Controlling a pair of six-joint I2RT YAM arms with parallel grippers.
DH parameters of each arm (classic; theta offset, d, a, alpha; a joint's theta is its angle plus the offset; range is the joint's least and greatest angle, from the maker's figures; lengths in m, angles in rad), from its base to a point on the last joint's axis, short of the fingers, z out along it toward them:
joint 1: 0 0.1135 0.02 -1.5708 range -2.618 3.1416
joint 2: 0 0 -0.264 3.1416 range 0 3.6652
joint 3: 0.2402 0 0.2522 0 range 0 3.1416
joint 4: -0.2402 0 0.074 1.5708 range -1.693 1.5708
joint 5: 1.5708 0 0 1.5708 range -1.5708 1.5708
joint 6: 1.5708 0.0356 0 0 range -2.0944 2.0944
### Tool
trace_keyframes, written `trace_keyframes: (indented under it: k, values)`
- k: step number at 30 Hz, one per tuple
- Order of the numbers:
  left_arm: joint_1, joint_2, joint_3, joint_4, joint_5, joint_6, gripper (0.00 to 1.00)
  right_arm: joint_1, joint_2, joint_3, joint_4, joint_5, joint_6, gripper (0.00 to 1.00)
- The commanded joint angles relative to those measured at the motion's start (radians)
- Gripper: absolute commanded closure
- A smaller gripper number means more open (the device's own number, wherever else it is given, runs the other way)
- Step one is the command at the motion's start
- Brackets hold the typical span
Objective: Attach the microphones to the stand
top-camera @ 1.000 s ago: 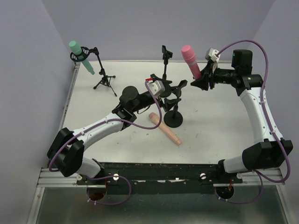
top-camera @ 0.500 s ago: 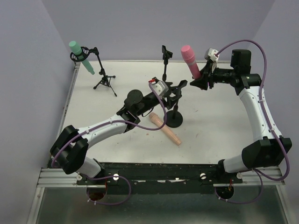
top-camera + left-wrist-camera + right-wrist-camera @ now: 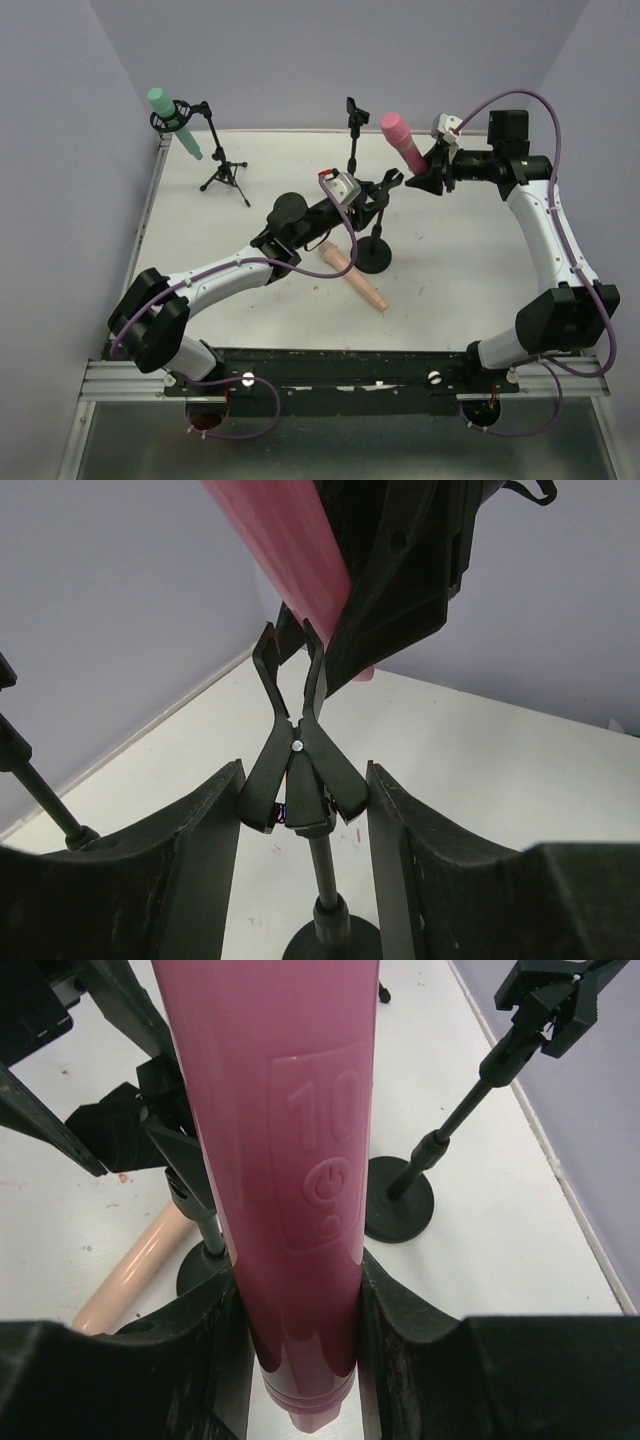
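Observation:
My right gripper carries the pink microphone [image 3: 398, 135] left in the top view next, between the clip's prongs, then releases it, as they stand apart beside it.
My right gripper [image 3: 425, 178] is shut on the pink microphone [image 3: 398, 135] and holds it tilted in the air, its lower end just right of the clip of the round-base stand [image 3: 372, 258]. In the right wrist view the pink microphone [image 3: 290, 1140] fills the space between the fingers. My left gripper [image 3: 388, 186] is shut on the handles of that stand's clip [image 3: 300, 775]; the clip's prongs stand slightly apart right beside the pink microphone [image 3: 280, 550]. The peach microphone [image 3: 352, 276] lies on the table beside the stand's base. The teal-green microphone [image 3: 168, 115] sits in the tripod stand [image 3: 222, 172].
A second round-base stand [image 3: 352, 128] with an empty clip stands at the back centre, also in the right wrist view [image 3: 400, 1210]. Purple walls close the table's back and sides. The white table [image 3: 470, 280] spreads to the front right.
My left gripper moved right and down onto the stand's clip and stayed there. My right gripper moved the pink microphone left and slightly down, closer to the clip.

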Motion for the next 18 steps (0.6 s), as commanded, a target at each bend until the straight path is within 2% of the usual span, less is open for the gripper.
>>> trace_keyframes:
  k: [1, 3, 5, 8, 9, 10, 13, 18]
  values:
    - [-0.001, 0.014, 0.006, -0.015, 0.019, 0.002, 0.67, -0.006, 0.037, -0.007, -0.082, -0.064, -0.184, 0.91]
    - [0.000, 0.015, 0.011, -0.020, 0.027, 0.003, 0.67, -0.006, 0.052, -0.007, -0.079, -0.064, -0.209, 0.91]
    - [-0.001, 0.015, 0.014, -0.030, 0.032, 0.000, 0.61, -0.006, 0.074, 0.017, -0.081, -0.058, -0.205, 0.91]
    - [-0.001, 0.014, 0.015, -0.037, 0.015, -0.017, 0.29, -0.006, 0.101, 0.051, -0.101, -0.056, -0.203, 0.91]
    - [-0.001, 0.014, 0.015, -0.040, 0.015, -0.020, 0.21, -0.006, 0.101, 0.054, -0.099, -0.056, -0.200, 0.91]
    - [-0.001, 0.014, 0.020, -0.044, 0.012, -0.023, 0.17, -0.006, 0.100, 0.049, -0.090, -0.056, -0.192, 0.91]
    - [0.000, 0.017, 0.026, -0.058, 0.006, -0.026, 0.12, -0.006, 0.091, 0.032, -0.070, -0.056, -0.171, 0.91]
    - [0.000, 0.020, 0.028, -0.052, -0.005, -0.026, 0.12, -0.006, 0.080, 0.023, -0.058, -0.056, -0.156, 0.90]
